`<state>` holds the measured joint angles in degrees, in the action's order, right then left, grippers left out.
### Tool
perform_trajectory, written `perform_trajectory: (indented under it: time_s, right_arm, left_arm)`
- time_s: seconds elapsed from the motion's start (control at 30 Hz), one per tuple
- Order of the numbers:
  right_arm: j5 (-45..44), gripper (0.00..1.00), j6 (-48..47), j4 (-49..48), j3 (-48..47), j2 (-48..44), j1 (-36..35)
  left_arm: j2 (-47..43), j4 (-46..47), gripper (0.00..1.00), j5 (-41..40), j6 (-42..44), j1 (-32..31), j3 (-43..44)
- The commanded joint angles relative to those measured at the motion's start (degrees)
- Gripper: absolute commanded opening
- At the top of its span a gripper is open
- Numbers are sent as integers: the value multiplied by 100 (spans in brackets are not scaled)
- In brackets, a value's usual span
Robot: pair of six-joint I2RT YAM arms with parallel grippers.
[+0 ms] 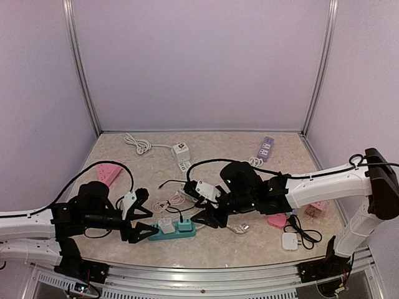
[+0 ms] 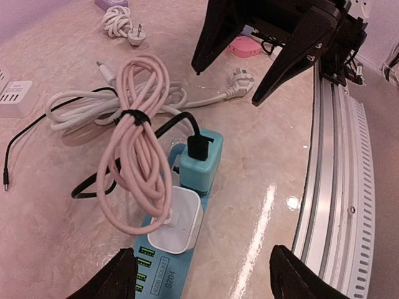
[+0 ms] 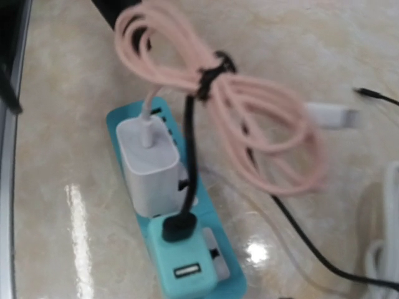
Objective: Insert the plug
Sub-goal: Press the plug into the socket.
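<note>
My right gripper's open fingers hang short of the teal charger, so it will next move down and left in the top view, toward it.
A teal power strip lies near the table's front edge. A white charger with a coiled pink cable stands plugged into it. Beside that sits a teal adapter with a black cable plugged into its top. My left gripper is open at the strip's USB end, its fingers on either side and holding nothing. My right gripper hangs open over the strip's far end, nothing between its fingers, which are out of its own wrist view.
A loose white plug on a white cord lies past the strip. Further back are a white strip, a purple strip and a pink strip. A pink item and a white box sit right. An aluminium rail edges the front.
</note>
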<state>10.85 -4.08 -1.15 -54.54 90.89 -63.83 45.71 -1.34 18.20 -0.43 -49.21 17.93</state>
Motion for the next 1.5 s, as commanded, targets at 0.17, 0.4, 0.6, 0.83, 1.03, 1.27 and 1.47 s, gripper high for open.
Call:
perform_trajectory:
  time_s: [0.17,0.4,0.6,0.83,1.03,1.27,1.47]
  right_arm:
    - [568,51,-834,-764,57,502,67]
    - [995,50,-1045,-869,-181,903,253]
    - [1223,48,-857,-887,-289,1215,318]
    - [1337,41,-915,-893,-397,1434,318]
    - [1433,25,-949,-815,-470,1537,317]
    - [1407,16,-1105,-708,-431,1549,254]
    - [1040,11,-1462,-527,-396,1607,79]
  left_arm:
    - [1073,870,70,-322,489,241,353]
    - [1483,478,67,1052,975,456,539]
    - [1371,618,71,1223,1003,298,438]
    - [1664,1289,60,598,749,268,230]
    - [1838,1324,58,568,857,203,122]
    - [2007,1589,50,386,1128,106,38]
    - [2144,1792,27,329,1525,48,-33]
